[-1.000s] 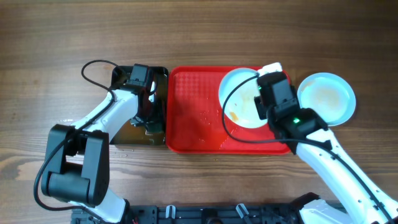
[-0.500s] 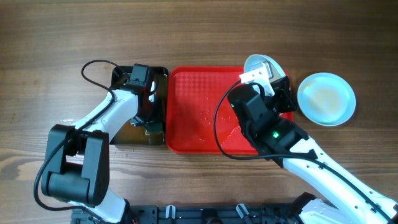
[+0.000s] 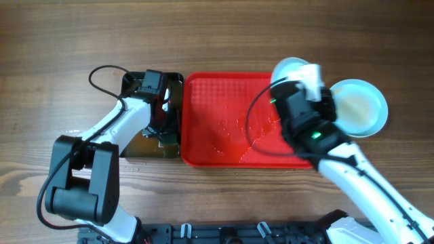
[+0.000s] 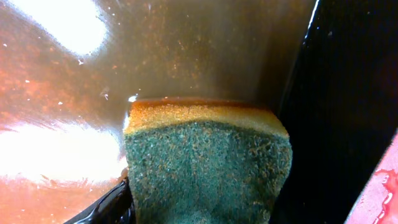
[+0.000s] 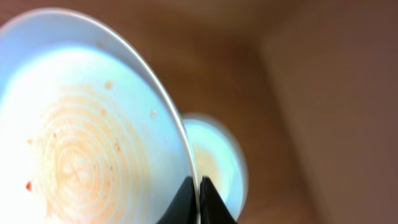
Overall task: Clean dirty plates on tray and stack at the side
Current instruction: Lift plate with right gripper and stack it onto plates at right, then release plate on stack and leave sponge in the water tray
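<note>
The right gripper goes to the right in the overhead view next, then down onto the plate beside the tray, since that plate already lies set aside.
My right gripper is shut on the rim of a pale plate with a faint orange smear, held tilted in the air; overhead it shows at the red tray's far right corner. Another plate with a faint stain lies on the table right of the tray, and shows beyond the held one. My left gripper is shut on a green-and-yellow sponge, dipped in the black tub of brownish liquid. A third plate is out of view.
The tray holds only wet smears. The black tub stands against the tray's left edge. Bare wooden table lies around both.
My right gripper lifted the plate off the tray, tipped it on edge and carried it right toward the plate on the table. The left arm has not moved.
</note>
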You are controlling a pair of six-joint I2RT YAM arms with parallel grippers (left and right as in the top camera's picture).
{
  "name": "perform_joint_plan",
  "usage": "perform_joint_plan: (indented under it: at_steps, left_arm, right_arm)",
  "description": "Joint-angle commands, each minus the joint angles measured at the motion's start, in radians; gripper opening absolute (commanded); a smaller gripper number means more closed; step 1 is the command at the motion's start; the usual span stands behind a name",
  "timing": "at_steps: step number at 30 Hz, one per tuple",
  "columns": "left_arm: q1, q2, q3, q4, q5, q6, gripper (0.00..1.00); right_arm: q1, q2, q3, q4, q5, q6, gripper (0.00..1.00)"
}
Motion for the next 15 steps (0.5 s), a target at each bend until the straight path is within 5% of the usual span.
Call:
perform_joint_plan:
  at_steps: [1, 7, 11, 12, 15]
  left_arm:
    - [-0.007, 0.051, -0.039, 0.002, 0.058, 0.002, 0.56]
    - [-0.006, 0.051, -0.039, 0.002, 0.058, 0.002, 0.56]
    - [-0.006, 0.051, -0.039, 0.002, 0.058, 0.002, 0.56]
    - [-0.006, 0.051, -0.039, 0.002, 0.058, 0.002, 0.57]
    - [-0.006, 0.051, -0.039, 0.003, 0.058, 0.002, 0.68]
  right_arm:
    - [-0.259, -0.011, 0.004, -0.090, -0.336, 0.448, 0.04]
    - [-0.772, -0.009, -0.016, -0.098, -0.738, 0.462, 0.04]
    - [-0.892, -0.009, -0.016, -0.097, -0.739, 0.462, 0.05]
    - [-0.901, -0.009, -0.016, -0.094, -0.739, 0.462, 0.10]
    - [-0.904, -0.009, -0.016, -0.061, -0.780, 0.454, 0.50]
